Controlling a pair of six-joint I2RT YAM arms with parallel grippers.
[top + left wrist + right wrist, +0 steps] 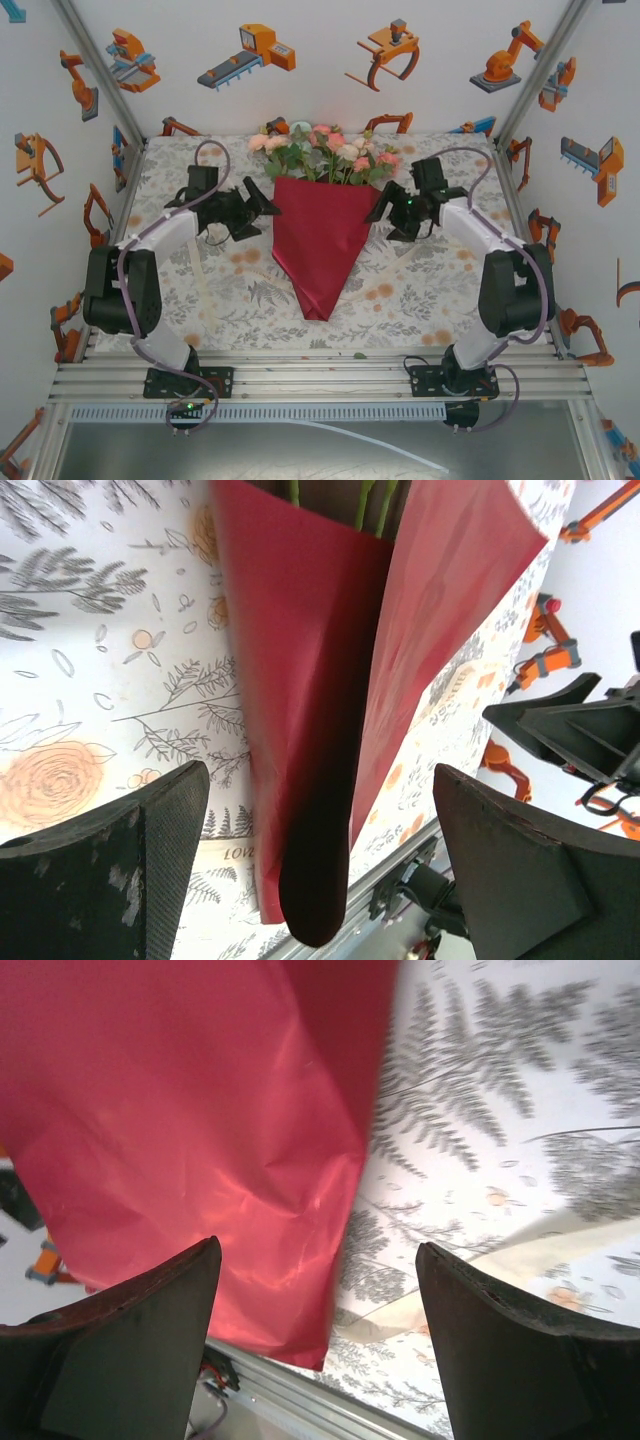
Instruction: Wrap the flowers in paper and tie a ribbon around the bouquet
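The right gripper leaves the paper's border next, then moves down onto the cream ribbon [402, 260] [545, 1250] beside the cone, because that piece of ribbon lies uncovered on the cloth.
The dark red paper [320, 240] lies folded into a cone in the middle of the table, its point toward the near edge. The flowers [325, 150] spread pink, peach and cream blooms out of its wide far end, and green stems [370, 505] show inside the fold. My left gripper [268, 208] hovers open at the cone's upper left edge, with its jaws [320, 780] wide above the paper. My right gripper [380, 205] is open at the upper right edge, its jaws [318, 1250] astride the paper's border. A cream ribbon [560, 1245] lies flat on the cloth and runs under the paper [225, 852].
A leaf-and-orange-dot tablecloth [430, 300] covers the table. An aluminium rail [320, 375] runs along the near edge in front of the arm bases. White walls printed with orange robots close in the left, right and back sides.
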